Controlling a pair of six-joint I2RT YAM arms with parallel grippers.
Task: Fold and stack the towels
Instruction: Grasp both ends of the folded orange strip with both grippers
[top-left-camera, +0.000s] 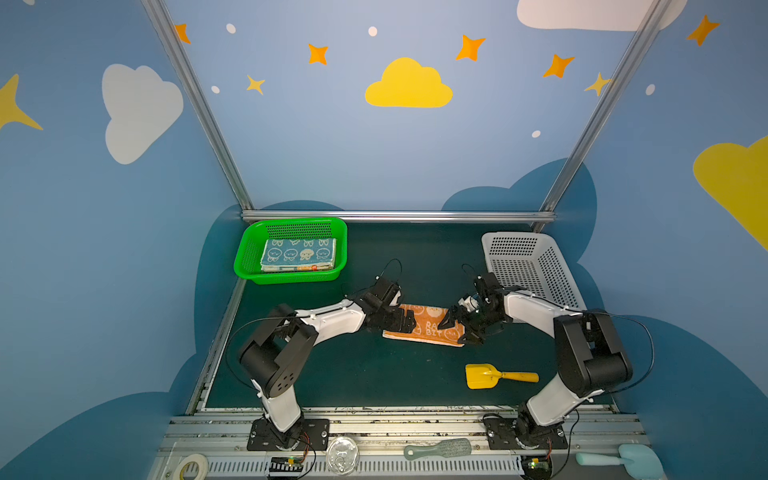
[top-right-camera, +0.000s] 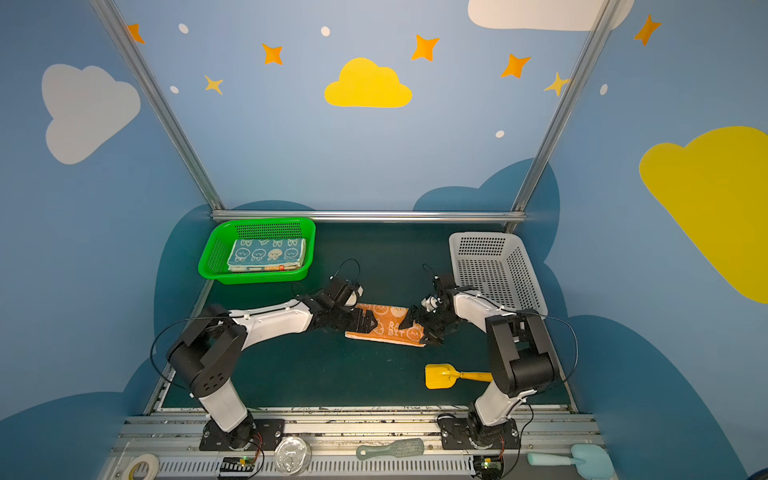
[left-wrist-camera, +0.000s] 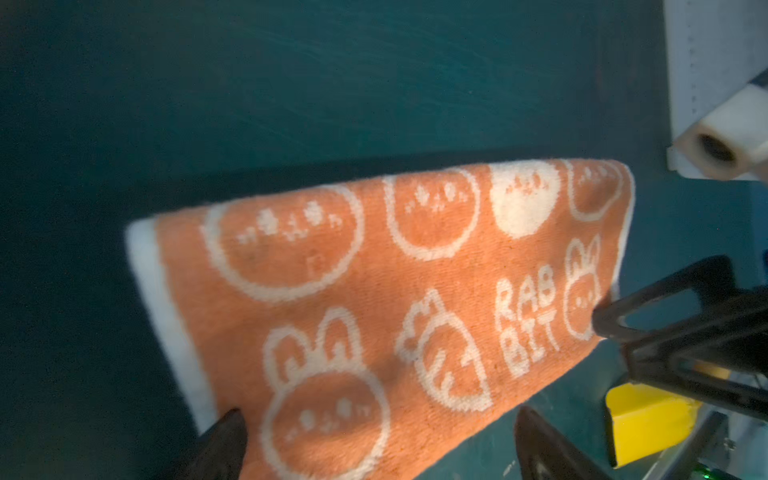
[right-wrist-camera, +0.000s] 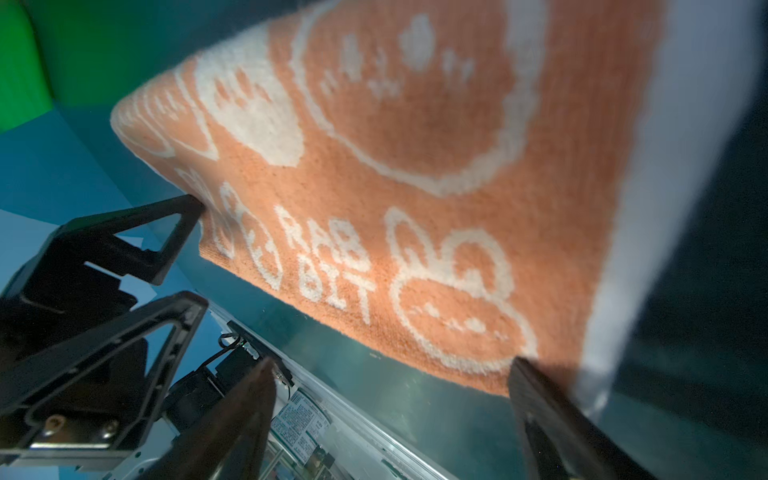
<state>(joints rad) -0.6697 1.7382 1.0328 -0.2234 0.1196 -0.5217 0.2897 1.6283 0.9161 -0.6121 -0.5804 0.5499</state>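
Observation:
The towel's white-edged end (top-left-camera: 387, 331) lies below on the basket side, so my left gripper next shifts toward the green basket (top-left-camera: 249, 266) and lowers astride that end.
An orange towel (top-left-camera: 430, 328) (top-right-camera: 392, 326) with white rabbits and "RABBIT" lettering lies folded into a long strip on the dark green table, between my two grippers. My left gripper (top-left-camera: 405, 322) (left-wrist-camera: 380, 415) is open at the strip's left end, its fingers spread wide above the cloth (left-wrist-camera: 374, 291) and holding nothing. At the strip's right end my right gripper (top-left-camera: 453, 328) (right-wrist-camera: 392, 363) is open too. One of its fingertips (right-wrist-camera: 519, 365) sits at the towel's (right-wrist-camera: 415, 187) near corner, the other off the cloth. Folded towels (top-left-camera: 297, 254), a blue one on top, are stacked in the green basket (top-left-camera: 249, 266).
A white basket (top-left-camera: 528, 266) with nothing showing inside stands at the back right, close behind my right arm. A yellow toy scoop (top-left-camera: 482, 376) lies on the table in front of the towel. A brush (top-left-camera: 440, 449), a tape roll (top-left-camera: 191, 465) and a clear lid (top-left-camera: 341, 453) rest on the front rail.

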